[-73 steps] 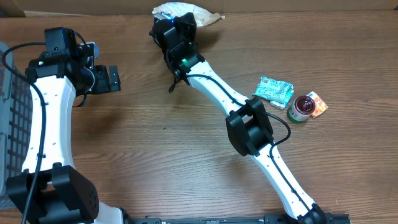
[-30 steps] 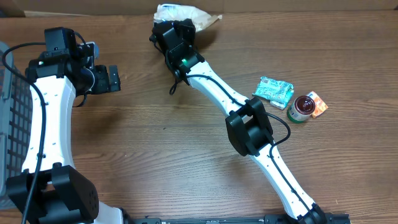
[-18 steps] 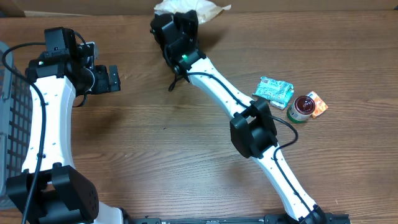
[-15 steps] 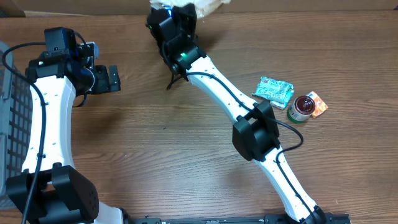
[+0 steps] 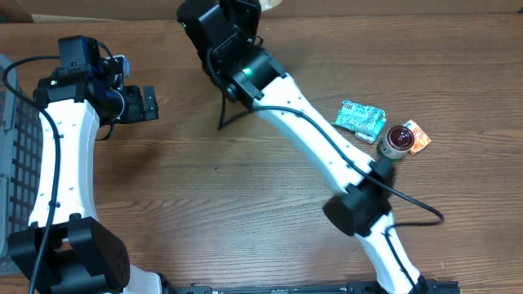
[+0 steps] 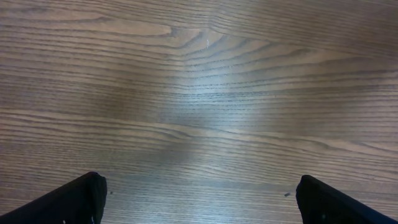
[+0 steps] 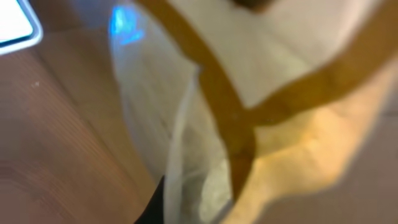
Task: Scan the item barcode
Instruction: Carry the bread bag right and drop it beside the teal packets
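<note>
The robot should next swing its right gripper back and to the right in the overhead view, then lower it to release the item on bare wood beside the green packet.
The item is a pale plastic bag with tan-yellow bands. It fills the right wrist view (image 7: 261, 106), blurred and very close. In the overhead view only a tan scrap of the bag (image 5: 271, 4) shows past my right gripper (image 5: 245, 10), which is raised high at the table's back edge and shut on it. One dark finger (image 7: 158, 205) shows under the bag. No barcode is visible. My left gripper (image 5: 147, 104) hangs open at the left over bare wood; in the left wrist view it (image 6: 202, 205) holds nothing, and both fingertips (image 6: 84, 196) sit at the bottom corners.
A green packet (image 5: 359, 120) lies at the right, beside a red-lidded jar (image 5: 397, 141) and an orange packet (image 5: 418, 135). A grey mesh basket (image 5: 12, 147) stands at the left edge. A white-edged object (image 7: 15, 25) and a blue glow (image 7: 124, 22) show in the right wrist view.
My right arm has risen toward the camera and shifted slightly left, lifting the bag off the table's back edge. The left arm has not moved.
</note>
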